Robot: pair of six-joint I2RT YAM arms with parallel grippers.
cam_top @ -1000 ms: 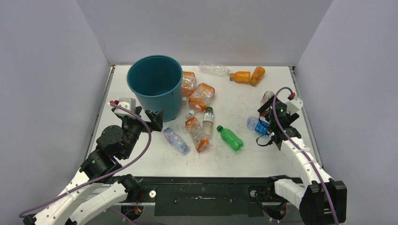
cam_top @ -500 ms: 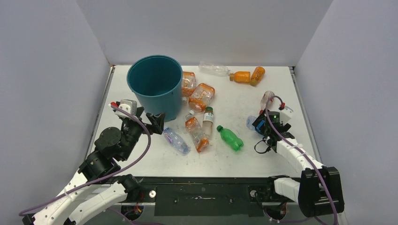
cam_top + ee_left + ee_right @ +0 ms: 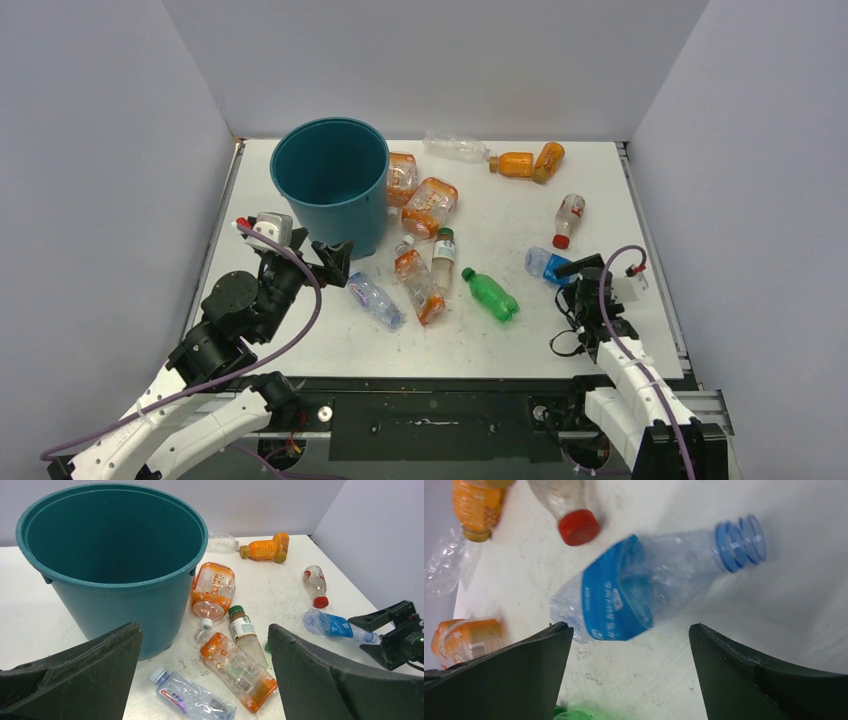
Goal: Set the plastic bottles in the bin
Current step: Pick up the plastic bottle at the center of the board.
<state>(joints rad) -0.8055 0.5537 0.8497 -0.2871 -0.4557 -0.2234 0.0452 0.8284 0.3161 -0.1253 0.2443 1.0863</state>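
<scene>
The blue label lies in line with the gap between my open fingers, so my right gripper will next go down around the crushed bottle's labelled middle (image 3: 556,268) (image 3: 616,597) and close.
The teal bin (image 3: 330,180) (image 3: 112,560) stands upright at the back left. Plastic bottles lie scattered on the table around it. My left gripper (image 3: 333,258) (image 3: 202,630) hovers open just in front of the bin's base, above a clear blue-tinted bottle (image 3: 375,300) (image 3: 192,700) and an orange-labelled bottle (image 3: 418,285) (image 3: 237,672). My right gripper (image 3: 575,280) (image 3: 630,627) is open and empty, low at the near right. A crushed clear bottle with a blue label (image 3: 543,263) (image 3: 649,592) lies just beyond its fingertips. A green bottle (image 3: 490,294) lies to that gripper's left.
A red-capped bottle (image 3: 568,218) (image 3: 569,510) lies beyond the blue-labelled one. Two orange bottles (image 3: 530,162) and a clear one (image 3: 455,147) rest along the back edge. Two orange-labelled bottles (image 3: 425,200) lie against the bin's right side, and a green-capped bottle (image 3: 442,260) lies mid-table.
My right arm has come down toward the table near the blue-labelled bottle, and the red-capped bottle now lies uncovered. The left arm has barely shifted.
</scene>
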